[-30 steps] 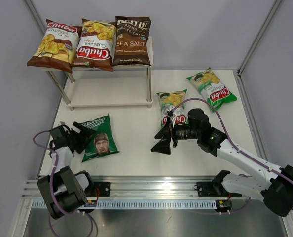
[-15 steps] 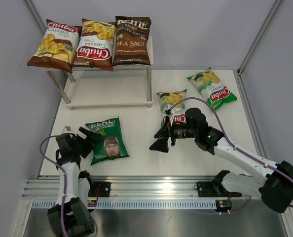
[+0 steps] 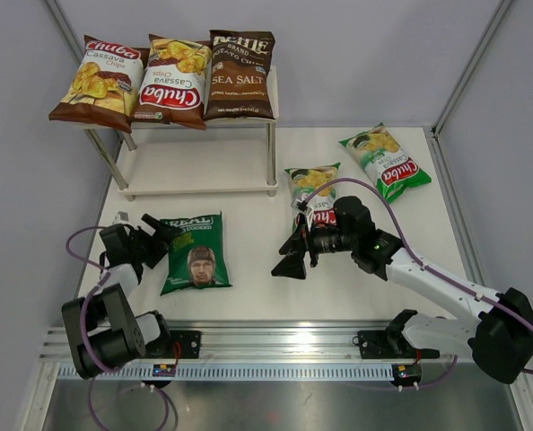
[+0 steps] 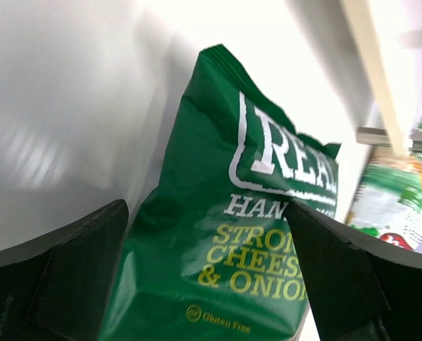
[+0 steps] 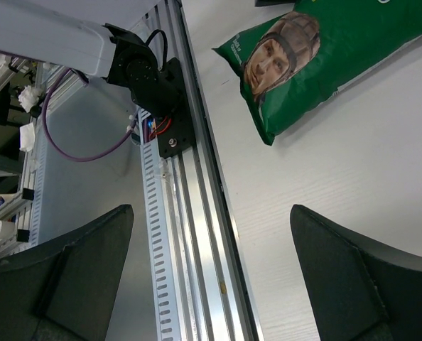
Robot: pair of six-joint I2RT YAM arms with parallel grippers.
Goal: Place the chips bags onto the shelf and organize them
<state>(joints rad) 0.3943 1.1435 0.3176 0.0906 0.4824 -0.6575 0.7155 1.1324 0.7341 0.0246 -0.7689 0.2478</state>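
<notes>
The crumpled side edge of the dark green bag is between the spread fingers, so my left gripper will next slide toward the right in the top view, farther over that edge, and close.
The shelf (image 3: 195, 163) stands at the back left. Its top board holds three chips bags side by side: two brown Chuba bags (image 3: 96, 81) (image 3: 170, 83) and a Kettle Sea Salt bag (image 3: 240, 76). A dark green bag with a face (image 3: 195, 254) (image 4: 253, 234) lies flat on the table. My left gripper (image 3: 163, 239) (image 4: 207, 284) is open at its left edge, and the bag's end sits between the spread fingers. Two green Chuba bags (image 3: 313, 193) (image 3: 385, 160) lie at the right. My right gripper (image 3: 295, 256) (image 5: 211, 284) hangs open and empty over mid table.
The shelf's lower board carries nothing. An aluminium rail (image 3: 275, 346) (image 5: 190, 234) runs along the near table edge, with the left arm's base (image 5: 147, 71) mounted on it. Grey walls close in the left, back and right sides. The right arm lies over part of the nearer green Chuba bag.
The dark green bag has slid right and turned more upright. My left gripper has followed it and still stands wide at its edge. The right gripper has drifted slightly left.
</notes>
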